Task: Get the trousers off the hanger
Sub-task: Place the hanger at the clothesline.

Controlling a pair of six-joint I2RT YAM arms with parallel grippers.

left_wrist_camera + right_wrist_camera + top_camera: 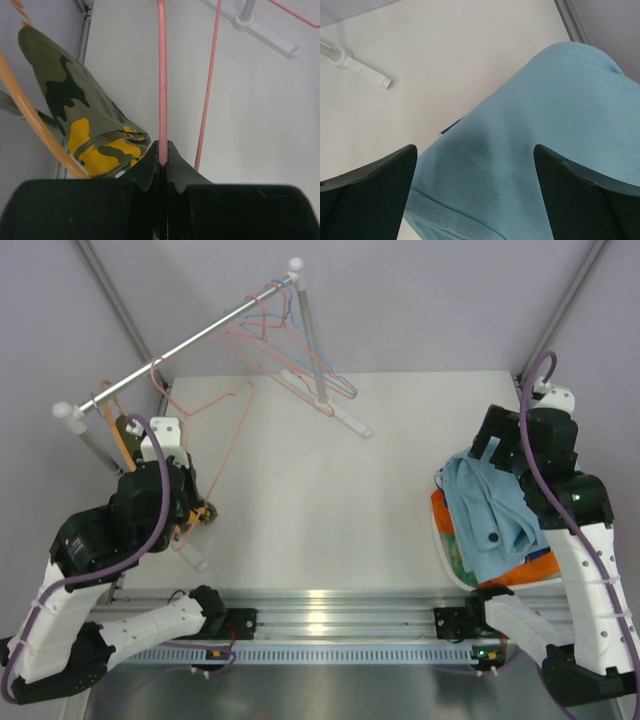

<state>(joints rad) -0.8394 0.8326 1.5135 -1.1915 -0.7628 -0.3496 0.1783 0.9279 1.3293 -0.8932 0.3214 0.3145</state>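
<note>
The bunched hangers hang outward, to the gripper's right in the top view, so my left gripper should slide this empty pink hanger beside them and release it.
My left gripper (162, 146) is shut on the wire of an empty pink hanger (162, 75), low on the left of the table (203, 510). Just left of it, olive camouflage trousers with yellow patches (75, 100) hang on an orange hanger (30, 120). At the right, light blue trousers (490, 515) lie on top of a pile with orange trousers (535, 565) under them. My right gripper (475, 150) stands open just above the light blue trousers (530, 125), with nothing between its fingers.
A metal rail (180, 345) runs from back centre to the left, on posts with white feet (345, 420). Several empty pink and blue hangers (290, 340) bunch at its far end. The pile rests in a white basket (440, 540) at the right edge.
</note>
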